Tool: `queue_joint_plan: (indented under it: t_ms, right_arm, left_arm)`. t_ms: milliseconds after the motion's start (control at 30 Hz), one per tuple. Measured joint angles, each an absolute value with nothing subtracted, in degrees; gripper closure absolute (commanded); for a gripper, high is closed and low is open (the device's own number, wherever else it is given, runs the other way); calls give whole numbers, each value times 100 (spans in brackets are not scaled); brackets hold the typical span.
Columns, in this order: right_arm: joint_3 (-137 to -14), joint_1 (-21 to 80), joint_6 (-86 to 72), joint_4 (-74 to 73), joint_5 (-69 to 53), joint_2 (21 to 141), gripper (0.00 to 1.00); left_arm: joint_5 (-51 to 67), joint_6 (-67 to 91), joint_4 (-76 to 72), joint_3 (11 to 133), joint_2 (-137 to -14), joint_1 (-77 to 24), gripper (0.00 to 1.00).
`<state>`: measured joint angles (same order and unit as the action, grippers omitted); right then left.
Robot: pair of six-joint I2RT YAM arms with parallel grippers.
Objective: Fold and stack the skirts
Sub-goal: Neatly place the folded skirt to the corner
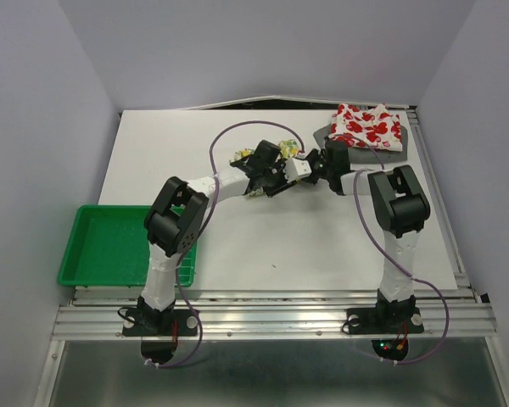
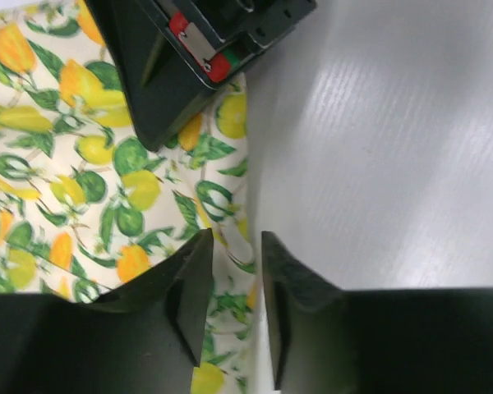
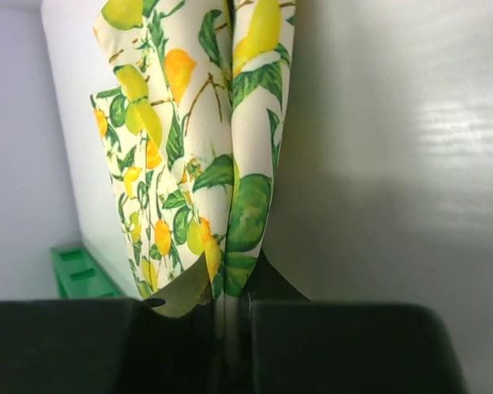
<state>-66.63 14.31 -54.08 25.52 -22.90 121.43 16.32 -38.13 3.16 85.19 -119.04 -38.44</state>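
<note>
Up, outward and then down, my right gripper should carry the lemon-print skirt (image 1: 241, 157) onto the folded red-print skirt (image 1: 366, 128) to release it, since the stack already lies there.
The lemon-print skirt (image 1: 241, 157) lies at the table's middle back, mostly hidden under both grippers. My right gripper (image 1: 290, 170) is shut on a folded edge of it (image 3: 230, 189), which hangs up from its jaws (image 3: 230, 305). My left gripper (image 1: 267, 170) hovers low over the same skirt (image 2: 90, 180), jaws a narrow gap apart (image 2: 234, 275) astride its right edge. The right gripper (image 2: 189, 66) shows just ahead of it. The red-print skirt (image 1: 369, 125) lies folded at the back right on the grey skirt (image 1: 322, 134).
A green plastic tray (image 1: 85, 246) sits at the front left edge of the white table (image 1: 305, 246), beside the left arm's base; a corner of it shows in the right wrist view (image 3: 78, 275). Purple cables loop over the table from both arms.
</note>
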Motion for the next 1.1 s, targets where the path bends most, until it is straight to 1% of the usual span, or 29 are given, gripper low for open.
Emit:
queue_joint_plan:
  t_ms: [33, 67, 100, 367, 533, 833, 1100]
  right_arm:
    - [-6790, 1439, -5181, 2401, -2270, 12143, 99]
    - [-6899, 1455, -4971, 2261, -2235, 12143, 99]
    - [-7059, 1466, -4720, 2064, -2187, 12143, 99]
    - [-8020, 1470, -2904, 819, -1719, 12110, 99]
    - [-8497, 1450, -1986, 307, -1527, 12066, 99]
    - [-9583, 1068, -1160, -567, -1562, 12066, 99]
    - [-10265, 550, -937, -985, -1726, 12068, 99]
  left_arm:
    - [1640, -3798, 346, 8501, -11865, -3841, 37]
    - [1664, -3754, 414, 8444, -11767, -3837, 32]
    - [1678, -3701, 436, 8396, -11697, -3826, 15]
    - [2126, -2814, 742, 7920, -10121, -3459, 13]
    - [2261, -2359, 751, 7756, -9496, -3264, 13]
    - [2294, -2130, 847, 7373, -9389, -3306, 10]
    - [2331, -2067, 878, 7352, -9389, -3304, 8]
